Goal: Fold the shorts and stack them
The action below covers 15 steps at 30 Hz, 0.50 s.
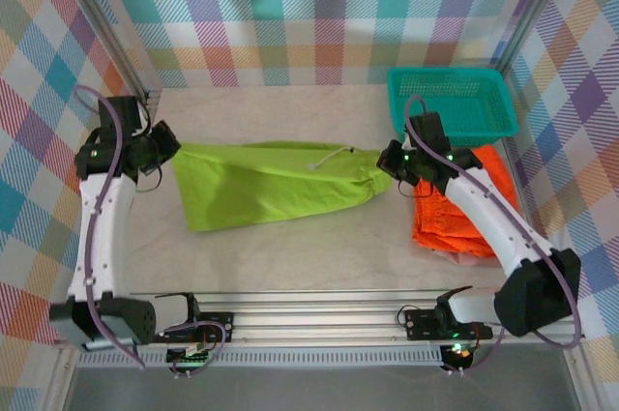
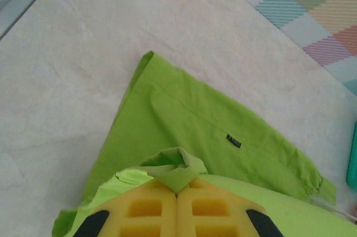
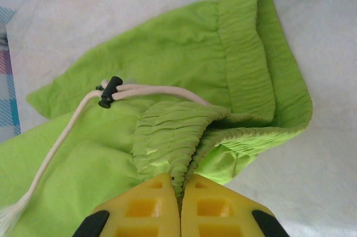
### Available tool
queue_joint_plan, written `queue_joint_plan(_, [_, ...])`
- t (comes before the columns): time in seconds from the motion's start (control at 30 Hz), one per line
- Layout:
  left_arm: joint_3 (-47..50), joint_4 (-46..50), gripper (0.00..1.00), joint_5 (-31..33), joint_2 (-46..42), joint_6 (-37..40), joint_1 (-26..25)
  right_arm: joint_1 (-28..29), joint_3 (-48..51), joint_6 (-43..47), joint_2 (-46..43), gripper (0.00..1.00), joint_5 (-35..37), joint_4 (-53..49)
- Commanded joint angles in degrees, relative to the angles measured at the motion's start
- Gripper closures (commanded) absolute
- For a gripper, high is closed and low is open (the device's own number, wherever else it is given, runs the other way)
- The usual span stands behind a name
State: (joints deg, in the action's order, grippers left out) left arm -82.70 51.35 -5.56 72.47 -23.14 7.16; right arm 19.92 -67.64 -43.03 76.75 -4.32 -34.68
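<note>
I will carry my right gripper outward over the flat part of the under layer and release, since the under layer's waistband (image 1: 370, 153) still lies uncovered beyond the gathered edge I hold.
Lime green shorts (image 1: 266, 184) hang stretched across the middle of the table between both arms. My left gripper (image 1: 166, 161) is shut on their leg hem at the left end; a pinched fold of green cloth (image 2: 179, 174) pokes out between the yellow fingers. My right gripper (image 1: 392, 164) is shut on the gathered waistband (image 3: 184, 142) at the right end, with the white drawstring (image 3: 61, 136) trailing beside it. Bright orange shorts (image 1: 464, 208) lie on the table at the right, under the right arm. Pink shorts are hidden under them but for a pale edge.
A teal mesh basket (image 1: 451, 102) stands at the back right corner. Checked cloth walls close in the table on three sides. An aluminium rail (image 1: 319, 314) with the arm bases runs along the near edge.
</note>
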Motion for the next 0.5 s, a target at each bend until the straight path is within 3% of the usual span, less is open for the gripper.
queue_joint_plan(0.0, [-3.6,-5.8,1.00,2.3,6.1,-1.0,0.0,-1.1,-4.7,-1.3,5.7,0.94,3.1,1.8])
queue_joint_plan(0.27, [-16.7,-9.6,0.98,2.1,30.7,-2.1,0.0,-5.0,-21.4,-6.1,25.8,0.91,1.4,1.5])
queue_joint_plan(0.37, [-24.8,-8.7,0.87,0.6,40.5,-2.4,0.3,-6.0,-30.3,-6.6,33.3,0.67,0.3,-0.1])
queue_joint_plan(0.43, [-30.2,-8.5,0.70,-3.1,45.5,-2.7,0.9,-6.5,-38.1,-5.9,37.9,0.45,-2.0,-3.4])
queue_joint_plan(0.47, [-33.2,-7.9,0.55,-4.8,47.3,-2.8,1.2,-6.5,-41.1,-5.2,39.3,0.35,-3.4,-3.9])
